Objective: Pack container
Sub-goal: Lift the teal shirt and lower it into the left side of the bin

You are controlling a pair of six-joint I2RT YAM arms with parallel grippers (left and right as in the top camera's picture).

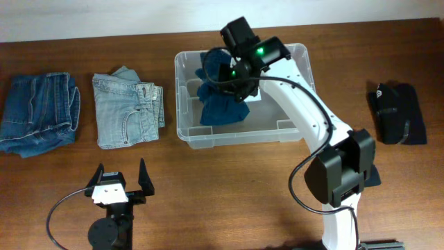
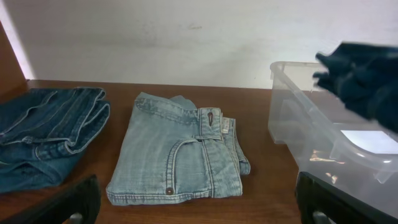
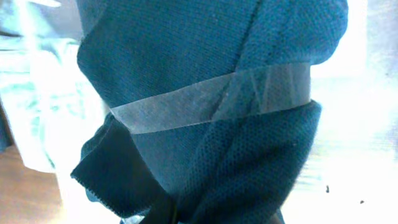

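Note:
Next, the right gripper brings the garment down from the height of the tub's rim, toward the tub's end by the light-blue jeans, before it opens.
The container (image 1: 243, 138), a clear plastic tub, stands at the back middle of the table; its near wall (image 2: 297, 127) also shows in the left wrist view. My right gripper (image 1: 234, 72) hangs over the tub, shut on a dark teal knitted garment (image 1: 222, 104) that droops down into it. That garment (image 3: 205, 56) fills the right wrist view, with a translucent strip (image 3: 211, 102) running across it, and the cloth hides the fingers. From the left wrist the same garment (image 2: 360, 78) shows above the tub. My left gripper (image 1: 121, 170) stands open and empty near the front left edge.
Folded light-blue jeans (image 1: 128, 111) lie left of the tub, and folded darker blue jeans (image 1: 38, 114) lie at the far left. A black folded garment (image 1: 397, 113) lies at the far right. The right arm's base (image 1: 366, 247) stands front right of the tub.

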